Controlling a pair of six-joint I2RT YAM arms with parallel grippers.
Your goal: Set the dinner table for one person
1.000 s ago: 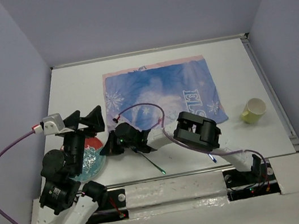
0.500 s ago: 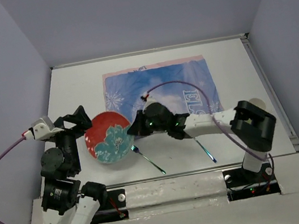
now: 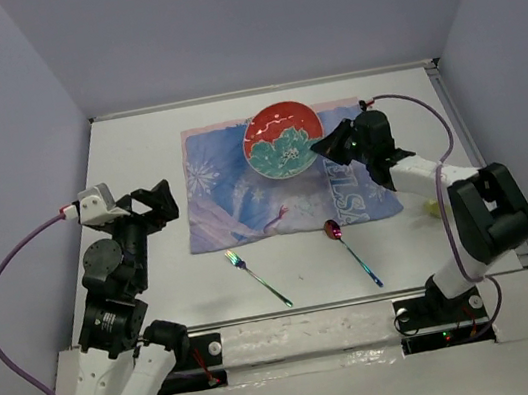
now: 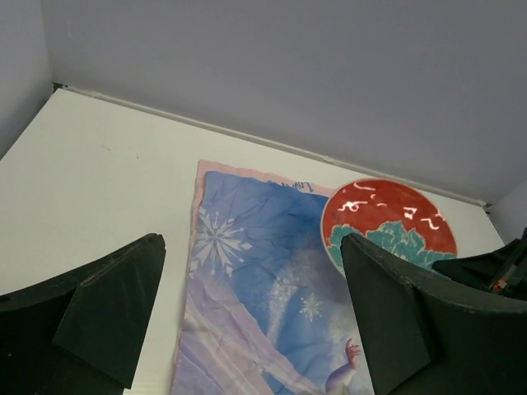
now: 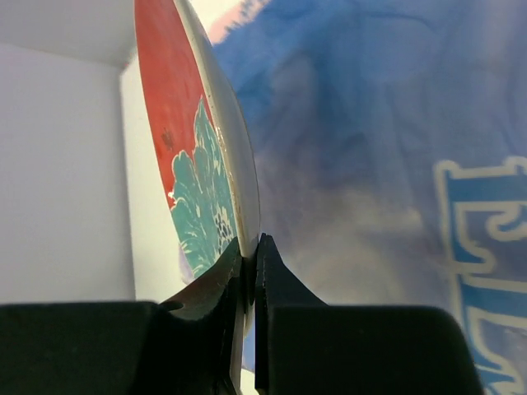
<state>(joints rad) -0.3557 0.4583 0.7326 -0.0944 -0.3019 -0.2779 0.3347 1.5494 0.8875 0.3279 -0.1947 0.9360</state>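
The mat's middle lies below and back from my right gripper. My right gripper should bring the plate [image 3: 281, 141] back toward the base and down from the mat's far edge, then release it.
A red and teal plate [image 3: 281, 141] hangs over the far edge of the blue snowflake mat [image 3: 231, 183] on the white dinner table [image 3: 129, 149]. My right gripper [image 3: 330, 147] is shut on its right rim. In the right wrist view the gripper [image 5: 251, 247] pinches the plate [image 5: 185, 140] edge-on above the mat [image 5: 370, 123]. A fork [image 3: 257, 278] and a spoon [image 3: 351, 251] lie in front of the mat. My left gripper [image 3: 156, 204] stands open and empty at the left. Its wrist view shows the gripper [image 4: 251, 243] above the mat [image 4: 255, 271], with the plate [image 4: 387, 216] beyond.
A sliver of a yellow cup [image 3: 432, 208] shows behind the right forearm at the table's right side. Grey walls close the far and side edges. The arm bases [image 3: 298, 339] line the near edge.
The right arm has carried the plate from the near left of the table to the far middle of the mat. The left gripper stayed open and shifted only slightly.
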